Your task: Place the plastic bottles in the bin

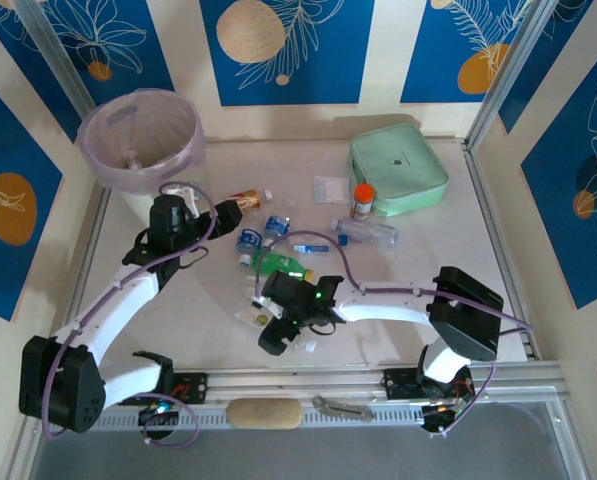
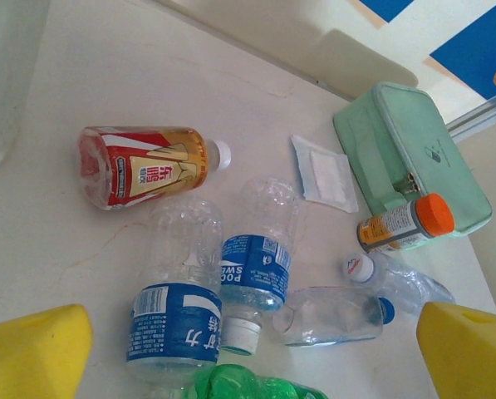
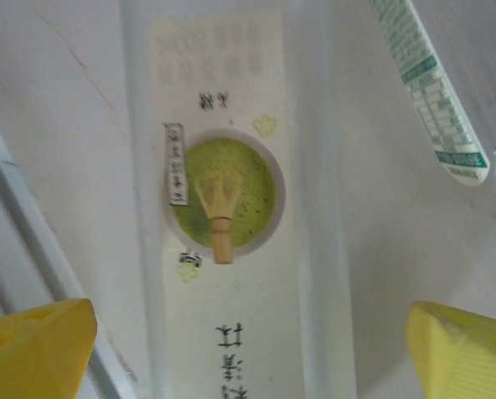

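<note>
The square bottle's white label (image 3: 235, 312) is below my right gripper, and its open fingers are already wide of both long sides. I will move my right gripper down over the label next.
The bin (image 1: 138, 135), a white bucket with a lilac liner, stands at the far left. Plastic bottles lie mid-table: a red-brown labelled one (image 2: 144, 166), two clear blue-labelled ones (image 2: 177, 307) (image 2: 256, 258), a blue-capped clear one (image 2: 335, 314) and a green one (image 2: 239, 384). My left gripper (image 2: 248, 366) hangs open above them, beside the bin (image 1: 185, 192). My right gripper (image 3: 248, 353) is open near the front edge (image 1: 275, 340), its fingers either side of a clear flattened bottle (image 3: 223, 249) with a white label showing a green bowl, without touching it.
A mint-green case (image 1: 398, 170) lies at the back right with an orange-capped jar (image 1: 363, 200) in front of it. A white packet (image 2: 324, 173) lies near the case. Another clear bottle (image 1: 368, 232) rests right of the pile. A metal rail (image 1: 378, 385) runs along the front edge.
</note>
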